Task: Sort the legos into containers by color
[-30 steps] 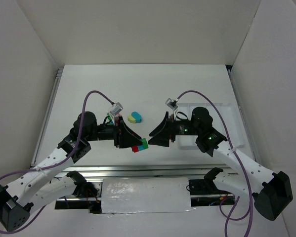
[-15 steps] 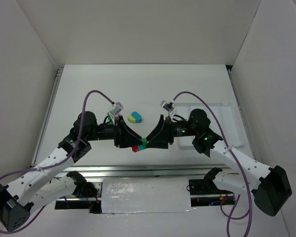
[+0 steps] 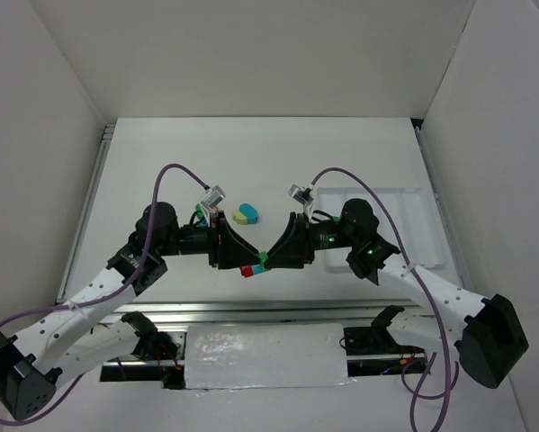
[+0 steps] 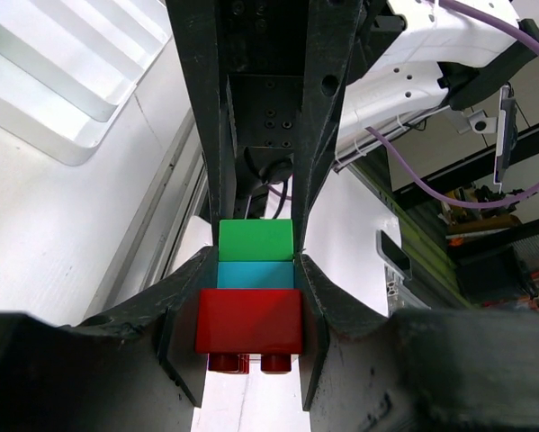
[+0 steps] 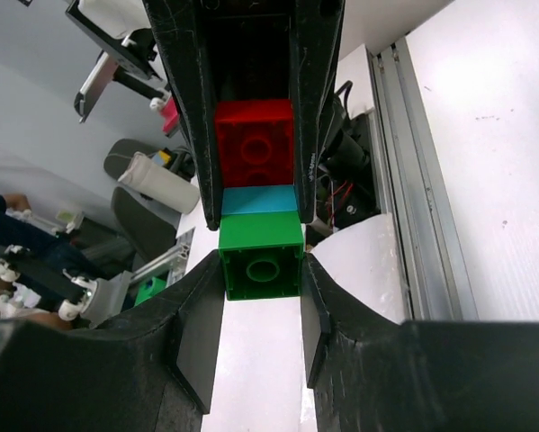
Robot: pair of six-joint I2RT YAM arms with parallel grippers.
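I need to swing my right gripper outward, to the right in the top view, to the section of the tray holding a green lego (image 3: 332, 204). Then I need to tilt down and release.
A stack of three legos, red (image 4: 249, 319), teal (image 4: 256, 274) and green (image 4: 256, 240), hangs above the table's near middle (image 3: 253, 266). My left gripper (image 4: 252, 301) is shut on the red end. Facing it from the right, my right gripper (image 5: 258, 270) has both fingers pressed against the green brick (image 5: 262, 256), with teal (image 5: 258, 199) and red (image 5: 255, 144) beyond. A pale yellow-green brick (image 3: 241, 217) and a teal brick (image 3: 250, 211) lie together on the table behind the grippers. The white tray of containers (image 3: 419, 202) sits at the right, partly behind the right arm.
The tray's ridged compartments (image 4: 62, 72) show at the upper left of the left wrist view. White walls enclose the table on three sides. A metal rail (image 3: 251, 310) and foil-wrapped block (image 3: 265, 355) run along the near edge between the arm bases.
My right gripper has moved left to the stack and closed from wide open onto the green brick. The left gripper has kept its hold and place.
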